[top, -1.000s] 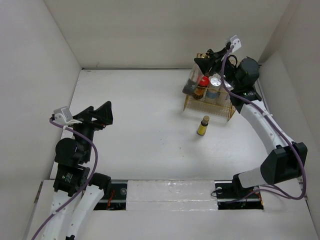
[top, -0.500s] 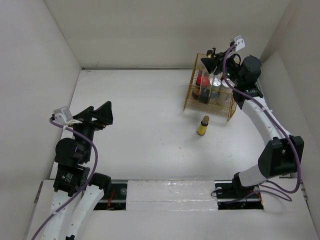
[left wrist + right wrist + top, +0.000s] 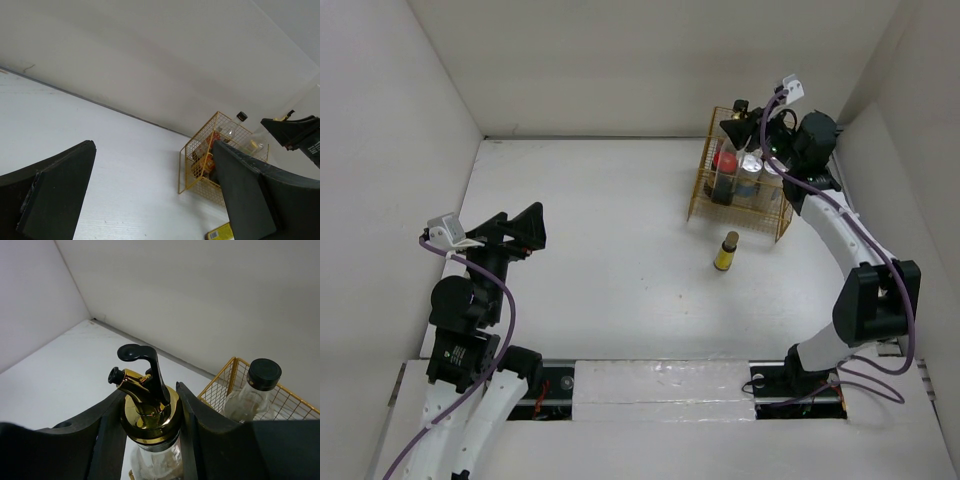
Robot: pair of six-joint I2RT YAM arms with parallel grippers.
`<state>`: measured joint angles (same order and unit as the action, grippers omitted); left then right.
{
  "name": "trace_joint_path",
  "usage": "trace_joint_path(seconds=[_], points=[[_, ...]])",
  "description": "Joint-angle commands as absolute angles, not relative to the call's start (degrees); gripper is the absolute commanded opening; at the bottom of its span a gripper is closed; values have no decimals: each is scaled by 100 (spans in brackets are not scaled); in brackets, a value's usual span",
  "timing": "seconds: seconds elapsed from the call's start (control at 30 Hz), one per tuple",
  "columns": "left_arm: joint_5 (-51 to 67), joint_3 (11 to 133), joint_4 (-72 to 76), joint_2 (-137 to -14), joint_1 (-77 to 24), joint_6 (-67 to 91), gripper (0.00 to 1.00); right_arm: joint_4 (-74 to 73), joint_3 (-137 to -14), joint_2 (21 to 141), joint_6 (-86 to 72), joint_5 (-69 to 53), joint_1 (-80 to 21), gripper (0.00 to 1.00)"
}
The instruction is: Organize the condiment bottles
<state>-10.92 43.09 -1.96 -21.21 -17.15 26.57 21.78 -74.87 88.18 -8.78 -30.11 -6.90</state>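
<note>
The clear bottle is still hanging high and upright over the rack, so my right gripper will go down next and set it beside the red-capped dark bottle [image 3: 725, 162].
My right gripper [image 3: 748, 128] is shut on the gold top of a clear bottle [image 3: 150, 412] and holds it upright over the near left part of the gold wire rack [image 3: 772, 215]. Its fingers [image 3: 112, 435] clamp the gold collar on both sides. In the rack stand a red-capped dark bottle [image 3: 725, 162], a silver-lidded can [image 3: 752, 166] and a black-capped bottle [image 3: 261, 377]. A small yellow bottle [image 3: 726, 252] stands on the table in front of the rack, also in the left wrist view [image 3: 220, 233]. My left gripper [image 3: 523, 228] is open and empty at the left, far from the rack [image 3: 200, 160].
White walls close the table [image 3: 610, 220] at the back, left and right; the rack stands near the right wall. The rail with the arm bases [image 3: 660, 380] runs along the near edge.
My right gripper has carried the gold-topped bottle from the rack's left side down and a little to the right, over the rack. The bottle has gone from tilted to upright. The left arm has not moved.
</note>
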Motion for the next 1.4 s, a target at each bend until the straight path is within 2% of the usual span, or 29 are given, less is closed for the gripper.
trace_joint_path(seconds=[0.0, 0.33, 0.53, 0.63, 0.67, 0.8, 0.9, 1.07, 1.2, 1.23, 1.3, 1.33, 1.37], points=[[-1028, 4271, 97, -2162, -1687, 2628, 100, 3304, -7559, 8797, -800, -3182, -650, 20], [-1028, 4271, 97, -2162, -1687, 2628, 100, 3560, -7111, 9044, -853, -3498, -703, 23], [-1028, 4271, 97, -2162, -1687, 2628, 100, 3612, -6768, 9122, -905, -3120, -756, 31], [-1028, 4271, 97, -2162, -1687, 2628, 100, 3612, -6715, 9123, -905, -3173, -756, 44], [-1028, 4271, 97, -2162, -1687, 2628, 100, 3612, -6715, 9123, -905, -3121, -808, 55], [-1028, 4271, 97, -2162, -1687, 2628, 100, 3464, -6662, 8948, -905, -3067, -809, 78], [-1028, 4271, 97, -2162, -1687, 2628, 100, 3314, -6662, 8649, -905, -2944, -809, 89], [-923, 4271, 149, -2162, -1687, 2628, 100, 3033, -6653, 7982, -844, -2445, -861, 95], [-923, 4271, 149, -2162, -1687, 2628, 100, 2637, -6294, 7402, -844, -1740, -976, 96], [-923, 4271, 149, -2162, -1687, 2628, 100, 2585, -6128, 7235, -922, -1122, -1063, 96], [-923, 4271, 149, -2101, -1687, 2628, 100, 2584, -5303, 6614, -1350, -478, -1186, 92], [-923, 4219, 149, -2101, -1687, 2680, 100, 2680, -4978, 6401, -1475, 4, -1265, 87], [-923, 4219, 149, -2101, -1687, 2681, 100, 2681, -4653, 6207, -1590, 200, -1457, 61]])
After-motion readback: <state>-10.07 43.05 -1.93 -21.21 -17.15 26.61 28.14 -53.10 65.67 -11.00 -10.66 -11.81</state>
